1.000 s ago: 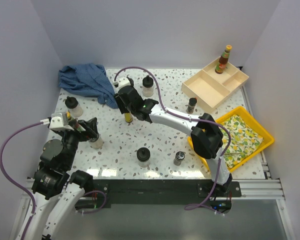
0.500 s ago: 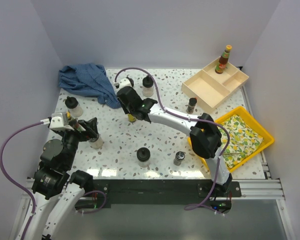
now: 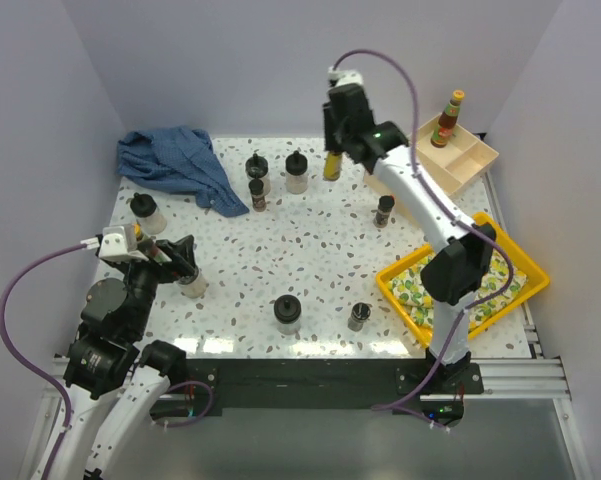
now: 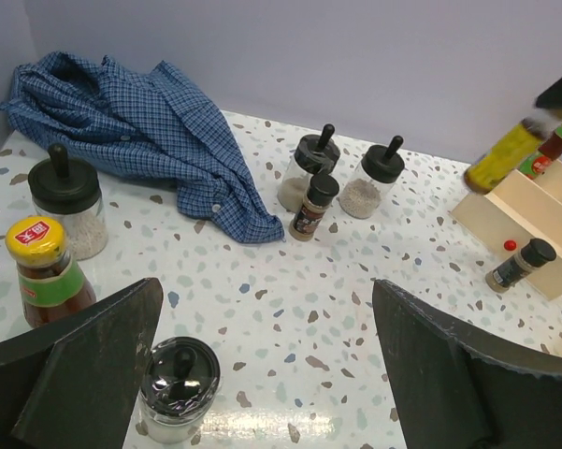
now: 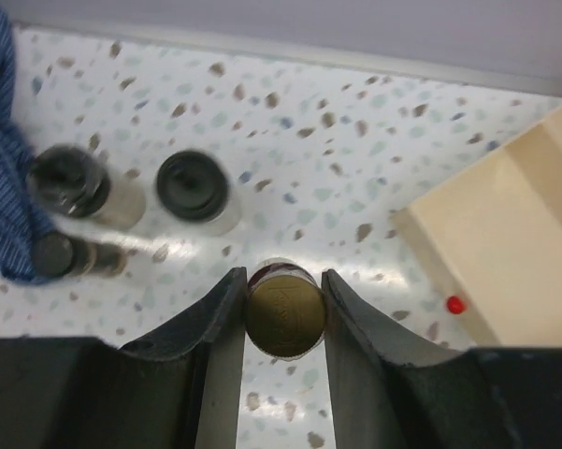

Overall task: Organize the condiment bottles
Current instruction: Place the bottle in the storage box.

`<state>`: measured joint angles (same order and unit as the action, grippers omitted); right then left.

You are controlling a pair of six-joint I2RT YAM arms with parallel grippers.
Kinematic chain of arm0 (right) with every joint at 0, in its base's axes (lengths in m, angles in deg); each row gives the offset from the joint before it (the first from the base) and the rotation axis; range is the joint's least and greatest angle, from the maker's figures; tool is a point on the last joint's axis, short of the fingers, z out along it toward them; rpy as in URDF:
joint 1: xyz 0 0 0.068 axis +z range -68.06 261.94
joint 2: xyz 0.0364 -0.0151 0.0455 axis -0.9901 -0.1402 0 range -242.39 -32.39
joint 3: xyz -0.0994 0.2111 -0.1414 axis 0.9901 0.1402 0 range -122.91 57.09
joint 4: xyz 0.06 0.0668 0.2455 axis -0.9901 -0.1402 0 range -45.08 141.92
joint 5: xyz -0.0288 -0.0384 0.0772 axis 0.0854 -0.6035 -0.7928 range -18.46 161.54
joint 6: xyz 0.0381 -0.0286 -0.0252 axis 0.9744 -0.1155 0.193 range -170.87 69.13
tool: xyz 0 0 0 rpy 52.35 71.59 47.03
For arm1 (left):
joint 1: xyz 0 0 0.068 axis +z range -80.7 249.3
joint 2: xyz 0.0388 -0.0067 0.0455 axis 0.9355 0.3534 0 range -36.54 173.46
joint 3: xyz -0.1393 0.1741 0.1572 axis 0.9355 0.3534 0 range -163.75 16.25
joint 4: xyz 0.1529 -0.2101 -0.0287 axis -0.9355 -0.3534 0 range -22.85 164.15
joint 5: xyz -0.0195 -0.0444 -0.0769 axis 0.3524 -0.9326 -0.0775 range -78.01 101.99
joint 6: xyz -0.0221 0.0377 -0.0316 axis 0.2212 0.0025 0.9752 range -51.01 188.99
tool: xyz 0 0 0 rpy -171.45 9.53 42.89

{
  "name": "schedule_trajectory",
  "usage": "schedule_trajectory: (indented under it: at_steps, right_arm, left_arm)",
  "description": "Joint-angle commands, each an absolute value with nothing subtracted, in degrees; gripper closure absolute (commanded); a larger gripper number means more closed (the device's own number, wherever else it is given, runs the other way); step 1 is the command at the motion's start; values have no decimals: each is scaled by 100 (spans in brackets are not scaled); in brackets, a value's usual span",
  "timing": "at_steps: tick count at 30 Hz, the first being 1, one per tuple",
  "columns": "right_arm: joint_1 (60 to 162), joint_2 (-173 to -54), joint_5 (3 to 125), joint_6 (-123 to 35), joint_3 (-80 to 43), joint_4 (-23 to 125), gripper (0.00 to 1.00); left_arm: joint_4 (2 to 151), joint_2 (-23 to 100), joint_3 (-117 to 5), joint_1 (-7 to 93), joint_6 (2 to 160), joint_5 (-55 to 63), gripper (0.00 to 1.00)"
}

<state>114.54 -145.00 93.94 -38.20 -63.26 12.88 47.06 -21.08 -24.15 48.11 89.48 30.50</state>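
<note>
My right gripper should next move toward the right in the top view, then down to let go next to the tray's red-labelled bottle, where the bottom of the tray's section is empty.
My right gripper [image 3: 334,152] is shut on a slim yellow-capped sauce bottle [image 3: 332,166], held in the air at the back of the table, just left of the beige divided tray [image 3: 420,180]. From the right wrist, the bottle's cap [image 5: 283,313] sits clamped between both fingers. One red-labelled bottle [image 3: 448,120] stands in the tray's far corner. Black-lidded jars [image 3: 296,172] and a dark shaker [image 3: 257,193] stand at the back. My left gripper [image 4: 266,290] is open high over the table; a jar [image 4: 176,374] stands by its left finger and a yellow-capped bottle [image 4: 42,271] just outside it.
A blue checked cloth [image 3: 170,160] lies at the back left. A yellow tray [image 3: 525,268] with a lemon-print cloth sits at the right edge. More jars [image 3: 287,313] and shakers [image 3: 359,317] stand near the front, and another shaker [image 3: 383,210] beside the beige tray.
My right gripper closed on the yellow-capped bottle beside the blue cloth, lifted it, and carried it back and right toward the beige tray. The left arm has stayed still.
</note>
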Motion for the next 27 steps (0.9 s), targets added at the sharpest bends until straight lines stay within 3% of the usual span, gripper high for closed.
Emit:
schedule_trajectory:
  at_steps: [1,14,27]
  right_arm:
    - [10640,-13978,9439,-4023,-6964,1448,100]
    - [8723,-15428,10090,-4155,-8309,2590,100]
    - [8309,-16430,10634,-4296,-8362,3979,100]
  left_arm:
    - [4849,-2213,-2409,4786,8982,3177,0]
    - [4893,-2301,-2391,4786,8964,3115,0]
    - [4796,-2187,-2418,4777,9017,3273,0]
